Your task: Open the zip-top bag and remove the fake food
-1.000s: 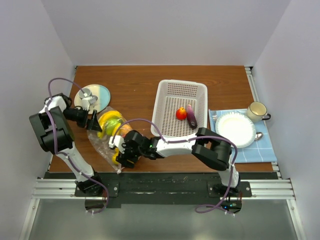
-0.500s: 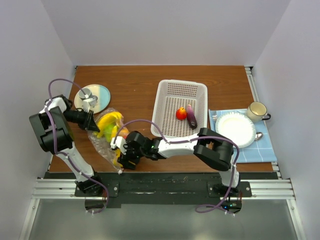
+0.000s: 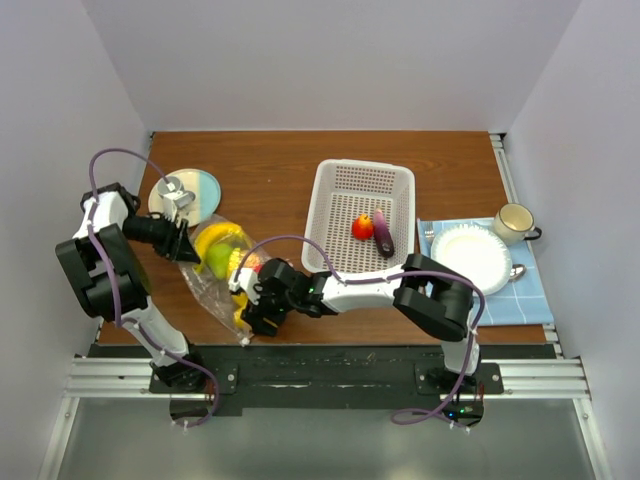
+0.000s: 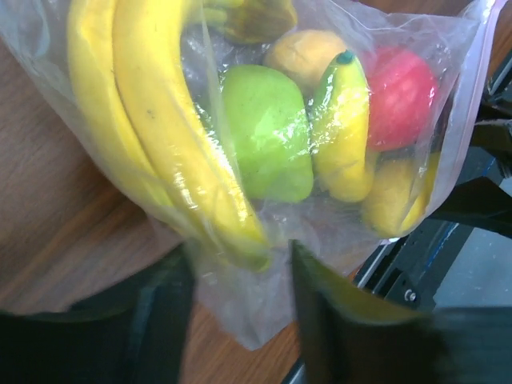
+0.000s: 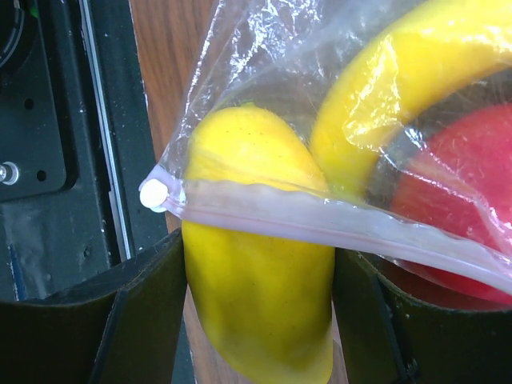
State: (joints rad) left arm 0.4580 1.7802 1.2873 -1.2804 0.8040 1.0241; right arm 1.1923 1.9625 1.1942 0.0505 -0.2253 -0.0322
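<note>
My right gripper swings outward next over the basket's near end, to its right in the top view, and releases the yellow fruit where food already sits.
The zip-top bag [image 3: 205,290] lies at the table's front left, its pink zipper strip [image 5: 320,228] toward the front edge. Inside are fake food pieces: bananas [image 4: 152,120], a green fruit [image 4: 268,132], a red one [image 4: 400,96]. My right gripper [image 5: 260,320] [image 3: 243,305] is shut on a yellow fruit [image 5: 256,336] that pokes out past the zipper strip. My left gripper [image 4: 240,320] [image 3: 188,245] is at the bag's far corner. Its jaws stand apart with loose plastic and the banana tips between them.
A white basket [image 3: 330,180] at mid-table holds a red fruit [image 3: 362,228] and a purple eggplant [image 3: 383,232]. A pale plate [image 3: 200,185] sits behind the left gripper. At the right are a paper plate [image 3: 470,258], a mug [image 3: 513,222] and a blue cloth [image 3: 530,300].
The left jaws have come in from wide open to stand round the bag's far corner, and the bag shifted slightly. The right gripper keeps its hold on the yellow fruit.
</note>
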